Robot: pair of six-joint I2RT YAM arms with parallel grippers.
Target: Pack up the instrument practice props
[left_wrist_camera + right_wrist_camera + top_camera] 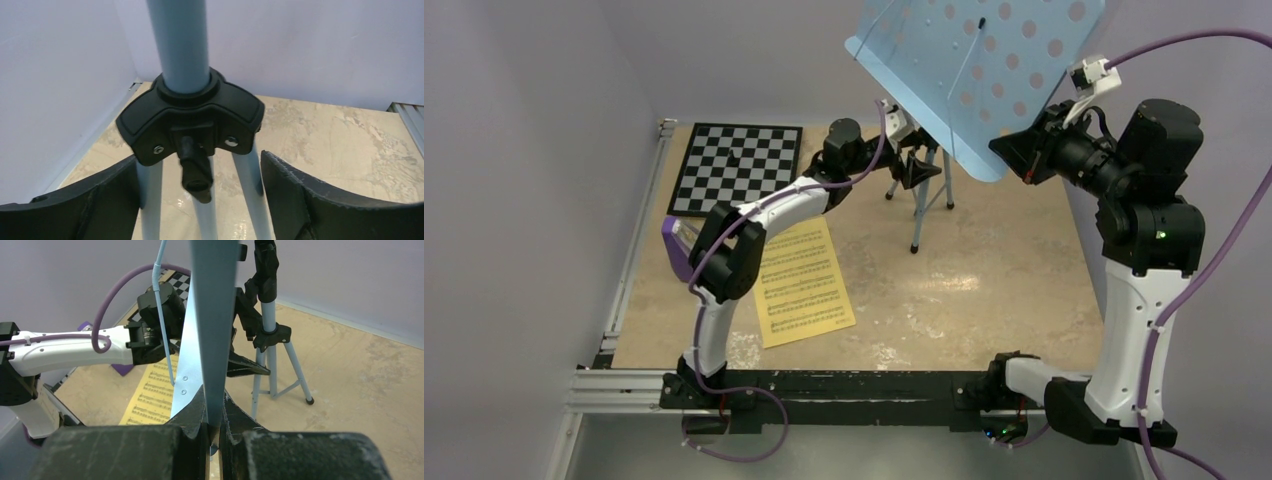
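Note:
I will next bring the tray's edge down closer to the tabletop with my right gripper and release it, as the tray is high and the tabletop lies well below my right gripper.
The light blue music stand stands at the back of the table, its hole-dotted tray (984,70) tilted high and its tripod legs (919,205) spread on the table. My right gripper (1016,155) is shut on the tray's lower edge (214,390). My left gripper (200,200) is open, its fingers (295,195) on either side of the legs just below the black hub (190,117). The yellow sheet of music (804,285) lies flat beside the left arm. The purple metronome (674,245) sits at the left, partly hidden by that arm.
A black-and-white checkerboard (737,165) lies at the back left. Walls close in the table at the back and left. A metal rail (639,240) runs along the left edge. The left arm (75,347) reaches across toward the stand.

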